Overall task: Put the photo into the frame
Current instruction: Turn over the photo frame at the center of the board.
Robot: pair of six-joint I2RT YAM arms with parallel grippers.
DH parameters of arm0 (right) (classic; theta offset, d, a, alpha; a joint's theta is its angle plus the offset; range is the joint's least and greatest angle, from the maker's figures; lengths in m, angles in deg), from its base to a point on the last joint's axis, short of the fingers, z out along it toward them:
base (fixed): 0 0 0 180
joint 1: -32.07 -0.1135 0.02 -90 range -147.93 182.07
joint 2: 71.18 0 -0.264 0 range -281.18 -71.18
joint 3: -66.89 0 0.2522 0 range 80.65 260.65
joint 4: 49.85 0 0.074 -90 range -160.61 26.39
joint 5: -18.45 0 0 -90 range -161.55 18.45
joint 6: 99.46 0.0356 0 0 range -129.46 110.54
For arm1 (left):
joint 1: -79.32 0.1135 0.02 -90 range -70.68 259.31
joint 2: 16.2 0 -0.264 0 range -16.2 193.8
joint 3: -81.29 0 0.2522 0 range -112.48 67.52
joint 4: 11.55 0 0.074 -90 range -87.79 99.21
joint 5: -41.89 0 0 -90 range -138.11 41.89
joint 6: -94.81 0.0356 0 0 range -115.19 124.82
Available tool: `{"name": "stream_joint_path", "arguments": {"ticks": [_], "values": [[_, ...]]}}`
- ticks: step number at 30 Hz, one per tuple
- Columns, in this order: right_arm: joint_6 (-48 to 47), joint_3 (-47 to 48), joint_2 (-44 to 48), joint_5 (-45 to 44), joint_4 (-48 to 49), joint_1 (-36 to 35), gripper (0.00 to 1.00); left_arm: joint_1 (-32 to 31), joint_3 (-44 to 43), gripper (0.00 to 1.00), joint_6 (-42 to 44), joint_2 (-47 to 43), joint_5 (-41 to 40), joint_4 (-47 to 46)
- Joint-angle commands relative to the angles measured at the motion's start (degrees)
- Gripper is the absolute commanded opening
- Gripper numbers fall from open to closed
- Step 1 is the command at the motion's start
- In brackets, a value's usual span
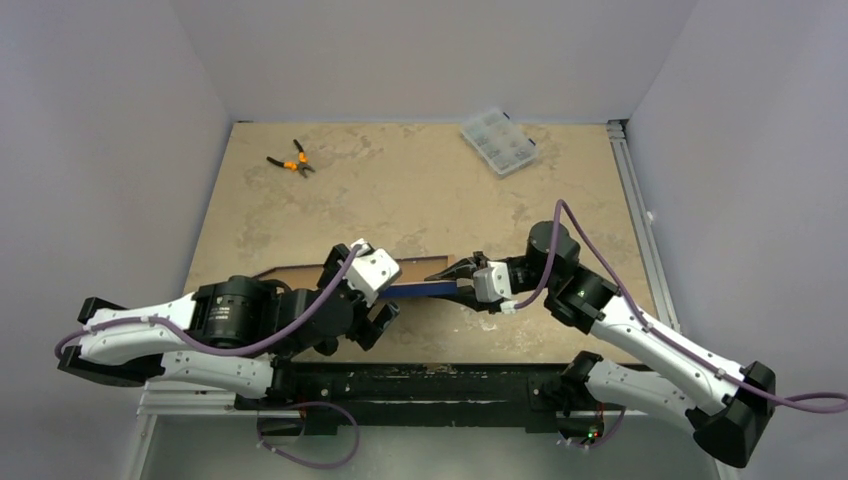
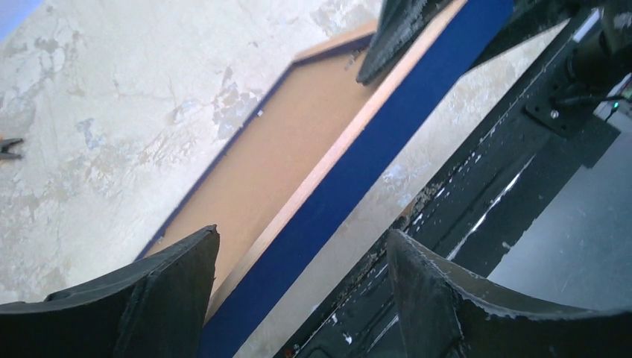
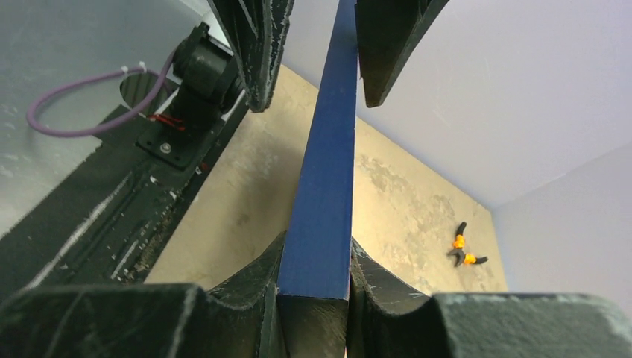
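Observation:
The frame still has its light brown side up, so next my right gripper will swing the frame's blue bar outward toward the clear box, then down to the table (image 1: 442, 192).
The frame (image 1: 425, 288) sits near the table's front edge, its dark blue near rail (image 2: 358, 171) raised and its far edge down on the table. A light brown surface (image 2: 283, 149) fills the inside of it. My right gripper (image 3: 317, 261) is shut on the right end of that blue rail (image 3: 324, 171); in the top view it (image 1: 462, 285) reaches in from the right. My left gripper (image 2: 302, 233) is open and straddles the rail without touching it, its fingers (image 3: 253, 45) wide apart on either side. The photo is out of view.
Orange-handled pliers (image 1: 291, 160) lie at the far left of the table, also seen from the right wrist (image 3: 462, 246). A clear plastic compartment box (image 1: 498, 140) sits at the far right. The black mounting rail (image 1: 420, 385) runs along the near edge.

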Motion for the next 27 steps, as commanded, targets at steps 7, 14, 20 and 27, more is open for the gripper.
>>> {"name": "stream_joint_path", "arguments": {"ticks": [7, 14, 20, 27], "values": [[35.49, 4.29, 4.89, -20.09, 4.48, -0.25, 0.0, -0.26, -5.0, 0.8, -3.32, -4.56, -2.35, -10.07], [50.08, 10.5, 2.9, -37.89, -12.81, -0.06, 0.0, -0.22, 0.95, 0.8, -5.97, -12.0, -1.8, -16.12], [57.93, 7.17, 4.35, -49.88, -17.79, 3.48, 0.0, -0.26, 6.54, 0.8, -10.06, -15.02, -3.22, -16.46], [65.15, -0.03, 7.87, -48.45, -18.25, 17.21, 0.0, -0.26, 9.59, 0.8, -14.64, -12.93, -4.25, -14.48]]}}
